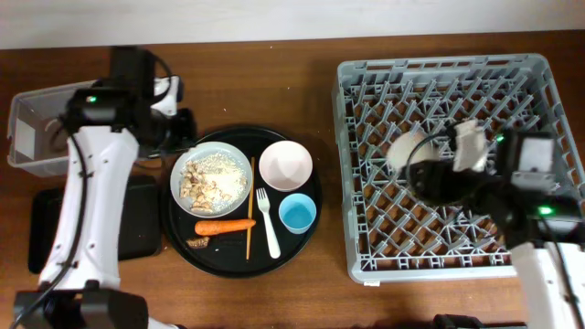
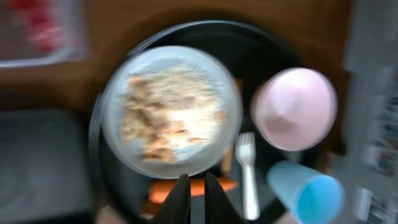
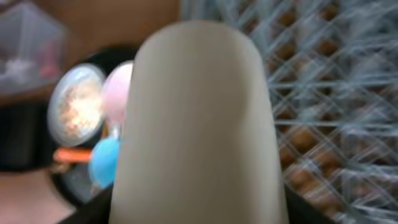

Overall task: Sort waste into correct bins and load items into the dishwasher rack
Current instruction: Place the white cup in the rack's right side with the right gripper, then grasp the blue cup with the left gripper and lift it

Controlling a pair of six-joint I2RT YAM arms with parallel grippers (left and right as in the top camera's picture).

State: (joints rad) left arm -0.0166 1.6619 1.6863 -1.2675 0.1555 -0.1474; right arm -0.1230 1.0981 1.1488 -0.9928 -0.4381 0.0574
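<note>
The rack's near corner is below, under my arm. My right gripper will next swing to the right in the overhead view to that corner, lower the cream cup [image 1: 405,152] and then release it.
My right gripper [image 1: 428,172] is shut on the cream cup [image 1: 405,152] and holds it over the left part of the grey dishwasher rack [image 1: 530,73]; the cup [image 3: 199,118] fills the right wrist view. My left gripper [image 2: 198,190] is shut and empty, above the pale grey plate [image 1: 210,178] of beige food scraps [image 2: 165,118]. On the round tray lie the orange carrot [image 1: 224,226], a brown bit [image 1: 198,242], chopsticks [image 1: 251,196], the white fork [image 1: 268,224], the pink bowl [image 1: 285,164] and the blue cup [image 1: 297,213]. Something red [image 2: 40,28] shows blurred in the clear tub [image 1: 27,137].
The round black tray [image 1: 313,239] sits between the bins and the rack. The shallow black rectangular tray [image 1: 41,228] lies at the front left, partly under my left arm. The clear tub stands at the back left. Brown table [image 1: 265,82] runs behind.
</note>
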